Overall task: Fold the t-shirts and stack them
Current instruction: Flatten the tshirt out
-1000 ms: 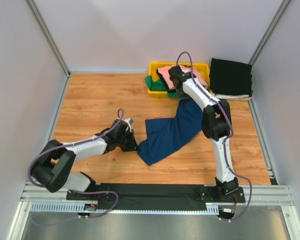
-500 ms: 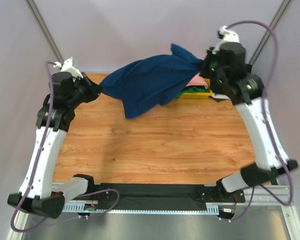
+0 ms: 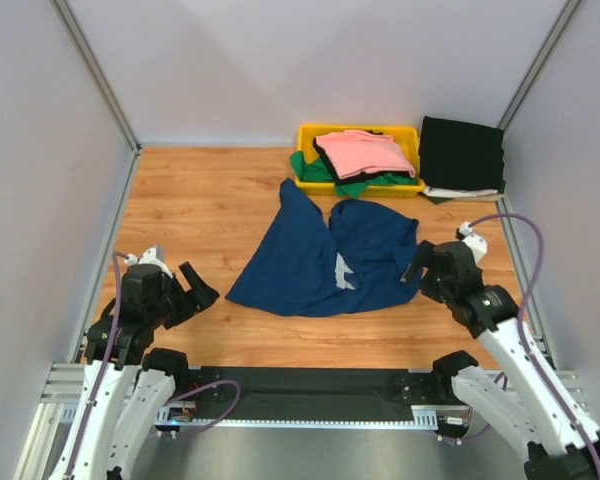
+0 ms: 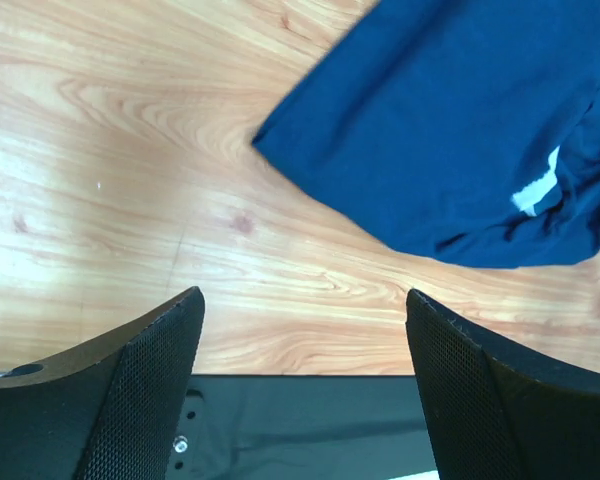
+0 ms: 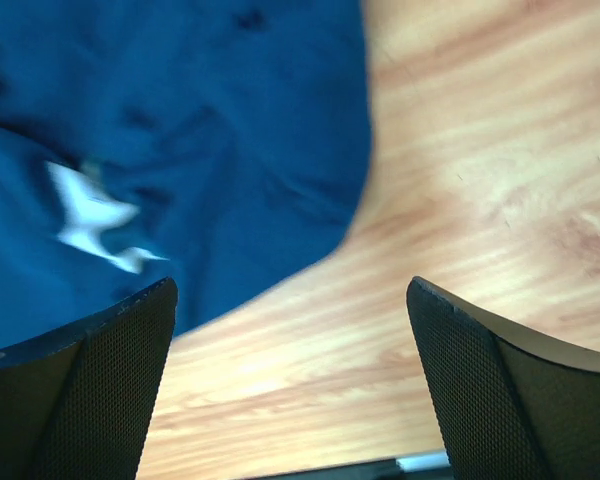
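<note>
The right gripper should next move outward and down onto the creased cloth (image 5: pixel 238 92) by the side edge of the navy shirt, because its open fingers are still above and short of those creases.
A large navy blue t-shirt (image 3: pixel 315 262) lies loosely spread and rumpled on the wooden table, a bit of its white print (image 3: pixel 343 272) showing. My left gripper (image 3: pixel 202 293) hovers open just left of its lower-left corner, holding nothing. My right gripper (image 3: pixel 417 265) stands open at the shirt's right edge, also holding nothing. In the left wrist view the navy shirt (image 4: pixel 460 130) lies beyond the open gripper (image 4: pixel 302 295). In the right wrist view the shirt (image 5: pixel 180 130) fills the upper left beyond the open gripper (image 5: pixel 291 284). Pink (image 3: pixel 365 152) and green (image 3: pixel 310 168) t-shirts are heaped in the bin.
The yellow bin (image 3: pixel 305 132) stands at the back centre. A folded black cloth (image 3: pixel 462 152) lies to its right in the back corner. Grey walls with metal posts close in both sides. A black strip (image 3: pixel 310 385) runs along the near edge.
Half a second ago both grippers held the navy shirt stretched in the air. Now it lies on the table, both grippers have let go, opened and drawn back toward the near edge.
</note>
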Robot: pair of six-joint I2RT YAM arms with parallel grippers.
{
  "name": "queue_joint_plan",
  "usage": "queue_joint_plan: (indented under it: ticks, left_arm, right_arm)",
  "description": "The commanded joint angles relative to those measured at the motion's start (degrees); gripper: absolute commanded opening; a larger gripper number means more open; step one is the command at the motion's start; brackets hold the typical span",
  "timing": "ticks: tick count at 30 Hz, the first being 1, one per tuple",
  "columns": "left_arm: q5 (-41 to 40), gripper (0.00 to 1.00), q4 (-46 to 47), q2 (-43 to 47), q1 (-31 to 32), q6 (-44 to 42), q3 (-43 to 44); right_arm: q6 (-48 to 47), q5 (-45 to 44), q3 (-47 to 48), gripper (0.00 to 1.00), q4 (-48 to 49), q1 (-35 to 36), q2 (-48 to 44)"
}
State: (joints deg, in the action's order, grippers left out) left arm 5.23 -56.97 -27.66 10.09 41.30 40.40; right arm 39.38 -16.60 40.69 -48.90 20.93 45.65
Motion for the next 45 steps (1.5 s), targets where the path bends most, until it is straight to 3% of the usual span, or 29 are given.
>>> queue_joint_plan:
  ticks: [1, 9, 13, 19, 24, 29, 31, 32, 35, 45]
  left_arm:
    - [0.92, 0.88, -0.25, 2.61, -0.07, 3.26, 0.91]
    - [3.91, 0.87, 10.54, -5.90, -0.07, 3.71, -4.27]
    - [3.38, 0.86, 15.83, -13.27, -0.07, 1.86, -6.21]
    - [3.47, 0.85, 23.74, -19.96, -0.07, 1.15, -8.67]
    - [3.55, 0.84, 27.17, -23.58, -0.07, 0.45, -10.16]
    - [5.13, 0.83, 31.03, -26.12, -0.07, 0.62, -12.01]
    - [5.84, 0.82, 32.09, -27.53, -0.07, 0.63, -12.71]
    - [6.27, 0.81, 33.32, -28.58, -0.07, 0.89, -13.15]
    - [7.50, 0.79, 36.39, -30.17, -0.07, 1.24, -13.94]
    - [8.48, 0.74, 38.95, -36.32, 1.59, 2.56, -14.65]
  right_arm:
    - [3.96, -2.39, 3.34, 0.98, 2.06, 0.08, -7.85]
    - [3.87, -0.01, 2.38, 0.97, 5.65, -0.36, 3.29]
    - [0.54, 4.73, 5.43, 0.90, 11.63, -3.78, 14.69]
    - [-4.13, 0.61, 14.94, 0.80, 11.38, -4.67, 32.10]
    - [-5.62, -1.15, 18.64, 0.71, 12.87, -5.63, 41.17]
    - [-6.59, -1.59, 20.13, 0.55, 13.84, -7.22, 45.05]
    - [-6.85, -1.42, 20.22, 0.41, 13.92, -7.66, 45.93]
    - [-6.86, -1.50, 20.13, 0.26, 13.92, -7.83, 45.93]
    - [-7.21, -1.51, 19.87, 0.01, 14.01, -8.10, 45.41]
    - [-8.17, -0.98, 17.15, 0.00, 11.12, -9.58, 35.58]
